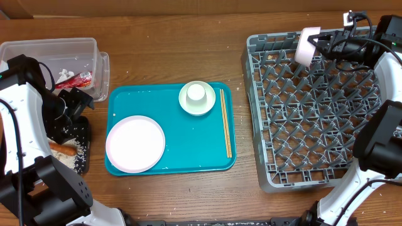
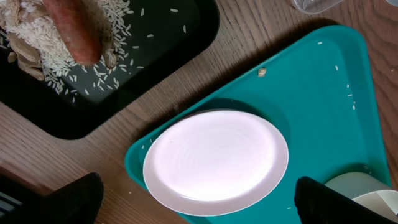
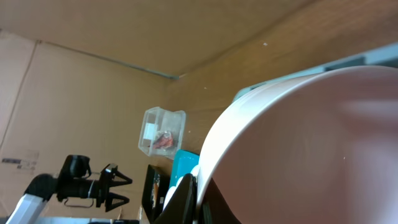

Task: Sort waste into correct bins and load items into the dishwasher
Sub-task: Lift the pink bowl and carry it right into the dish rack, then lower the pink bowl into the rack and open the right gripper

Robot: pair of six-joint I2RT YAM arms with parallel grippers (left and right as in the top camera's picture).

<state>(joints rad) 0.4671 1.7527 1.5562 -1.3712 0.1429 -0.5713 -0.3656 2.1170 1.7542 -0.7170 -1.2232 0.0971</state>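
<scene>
I should lower my right gripper to the rack's far rows of empty pegs below it and release the pink bowl's rim.
My right gripper (image 1: 319, 41) is shut on the rim of the pink bowl and holds it on edge above the far left part of the grey dish rack (image 1: 314, 113). In the right wrist view the pink bowl fills much of the frame, with the fingers (image 3: 200, 196) pinching its rim. My left gripper (image 1: 75, 103) is open and empty above the black tray, its fingers (image 2: 196, 202) wide apart. The sausage (image 2: 78, 31) lies among rice grains in the black tray (image 2: 155, 56). The red wrapper (image 1: 76, 80) and tissue lie in the clear tub (image 1: 56, 47).
The teal serving tray (image 1: 182, 147) holds the white plate (image 1: 135, 143), a pale bowl (image 1: 196, 99) with a white cup in it, and chopsticks (image 1: 225, 122) along its right side. The black tray (image 1: 80, 154) sits at its left.
</scene>
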